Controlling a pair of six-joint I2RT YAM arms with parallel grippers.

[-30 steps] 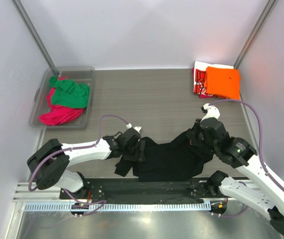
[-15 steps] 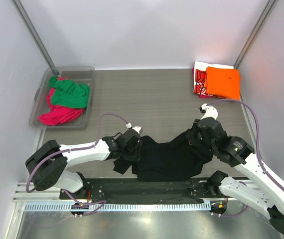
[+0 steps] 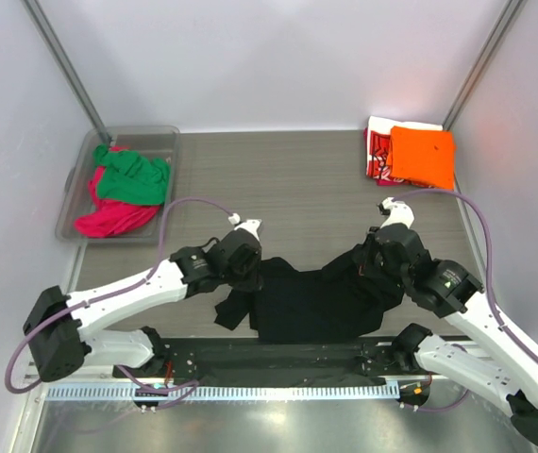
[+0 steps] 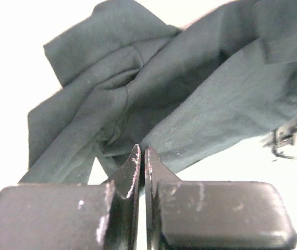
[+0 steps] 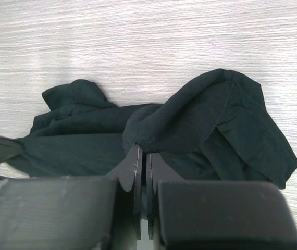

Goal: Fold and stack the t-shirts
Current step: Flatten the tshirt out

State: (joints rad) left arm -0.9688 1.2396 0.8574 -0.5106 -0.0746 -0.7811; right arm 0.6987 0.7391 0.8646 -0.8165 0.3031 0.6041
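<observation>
The robot will next swing its right gripper up and outward, high above the tabletop (image 3: 330, 156) near the red-and-white t-shirt, and release there to spread the crumpled cloth.
The black t-shirt (image 3: 316, 304) lies crumpled near the table's front edge, between both arms. My left gripper (image 3: 246, 276) is at its left end, and in the left wrist view the gripper (image 4: 141, 152) is shut on a fold of the black t-shirt (image 4: 190, 99), which hangs bunched beyond it. My right gripper (image 3: 367, 268) is at the shirt's right end. The right wrist view shows that gripper (image 5: 142, 152) shut on a rolled edge of the black cloth (image 5: 190, 125). The shirt's print is hidden.
A folded orange t-shirt (image 3: 422, 157) lies on a red-and-white one (image 3: 376, 151) at the back right corner. A clear bin (image 3: 73, 193) at the back left holds a green t-shirt (image 3: 133, 177) and a magenta one (image 3: 110, 219). A black strip (image 3: 278, 355) runs along the near edge.
My left gripper has shut on the black shirt's left end and moved slightly away from the base, its arm stretching out. The right arm has stayed still, holding its end.
</observation>
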